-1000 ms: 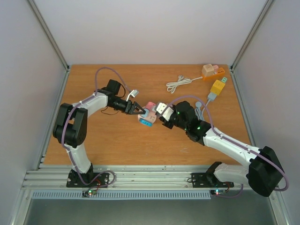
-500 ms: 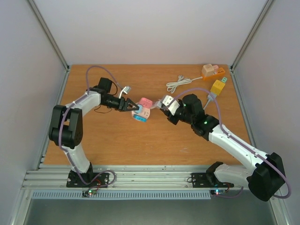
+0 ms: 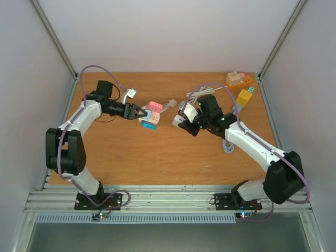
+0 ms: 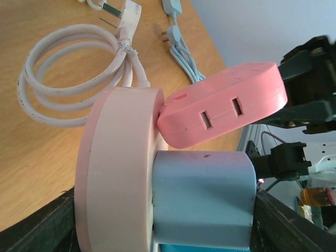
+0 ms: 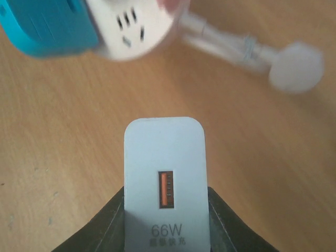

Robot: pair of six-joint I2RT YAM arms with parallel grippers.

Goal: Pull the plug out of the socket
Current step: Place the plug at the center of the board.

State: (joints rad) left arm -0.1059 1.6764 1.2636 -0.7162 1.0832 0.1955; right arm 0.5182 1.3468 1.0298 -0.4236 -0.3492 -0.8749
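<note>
My right gripper moves down onto the bare tabletop below the plug next and releases it there, since a gap already parts plug and socket (image 3: 149, 114).
The socket (image 3: 149, 114) is a cube block with pink, white and blue parts. It hangs over the table's middle left, and my left gripper (image 3: 137, 112) is shut on it. In the left wrist view the dark fingers clamp the socket (image 4: 121, 173) from both sides. The plug (image 3: 182, 113), a white USB charger, sits in my right gripper (image 3: 185, 116), a short gap right of the socket and free of it. In the right wrist view the plug (image 5: 164, 173) stands between the shut jaws, with the socket (image 5: 131, 26) beyond it.
An orange socket block (image 3: 236, 79) and a yellow one (image 3: 244, 97) lie at the back right corner. A coiled white cable (image 3: 198, 94) lies behind the right gripper, and a pale cable (image 3: 228, 144) trails under the right arm. Metal frame posts rise at the table's sides.
A second ago plug and socket were joined at the table's middle. The left gripper has since carried the socket left and back, and the right gripper has drawn the plug away, leaving a gap.
</note>
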